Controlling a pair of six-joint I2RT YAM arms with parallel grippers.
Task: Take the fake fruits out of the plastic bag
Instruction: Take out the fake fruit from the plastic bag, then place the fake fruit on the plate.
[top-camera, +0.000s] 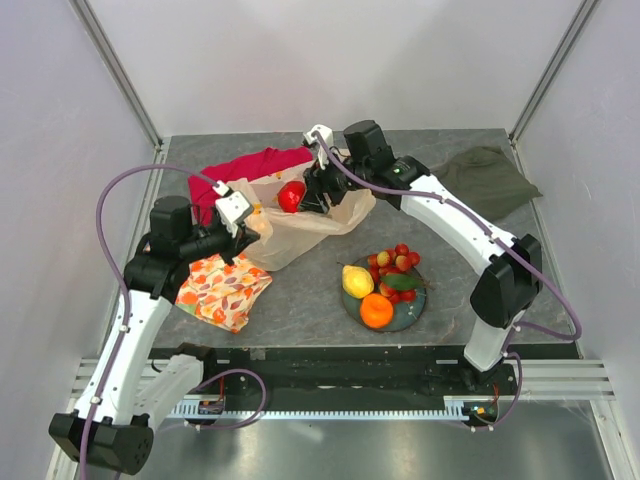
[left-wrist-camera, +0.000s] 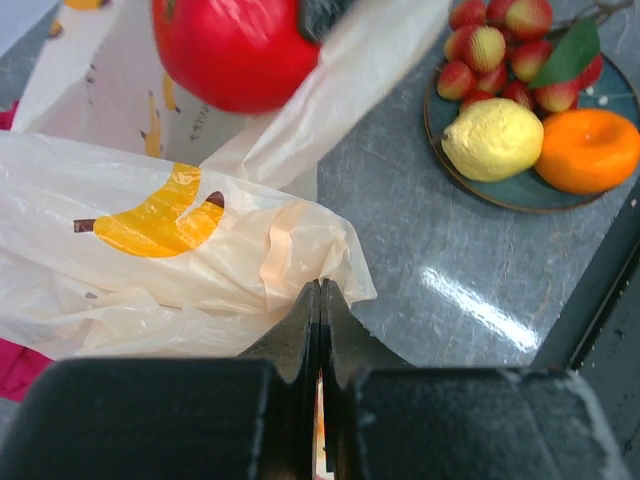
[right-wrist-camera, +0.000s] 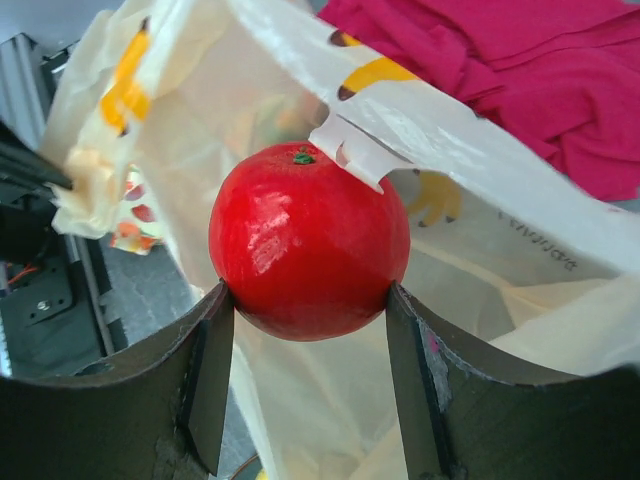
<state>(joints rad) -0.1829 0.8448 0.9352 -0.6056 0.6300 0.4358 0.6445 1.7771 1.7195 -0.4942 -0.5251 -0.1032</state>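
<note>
The tomato (top-camera: 291, 196) should go back next in my right gripper, then down onto the plate's bare edge beside the orange (top-camera: 376, 311), and be released there, because that edge is below and nearer my base.
My right gripper (right-wrist-camera: 310, 290) is shut on a glossy red tomato (right-wrist-camera: 308, 240), holding it inside the open mouth of the beige plastic bag (right-wrist-camera: 480, 160). In the top view the tomato (top-camera: 291, 196) hangs in the bag (top-camera: 300, 232) at the back of the table. The left gripper (left-wrist-camera: 322, 288) is shut on a crinkled edge of the bag (left-wrist-camera: 150, 290), pinching it at the fingertips. A dark plate (top-camera: 412, 308) at front right carries a yellow lemon (top-camera: 356, 281), an orange (top-camera: 376, 311) and red berries (top-camera: 395, 260) with a green leaf. Whatever else lies inside the bag is hidden.
A red cloth (top-camera: 250, 165) lies behind the bag. An orange-flowered cloth (top-camera: 225, 288) sits under the left arm at the table's left. An olive-green cloth (top-camera: 485, 180) is at the back right. White walls close in the table on three sides.
</note>
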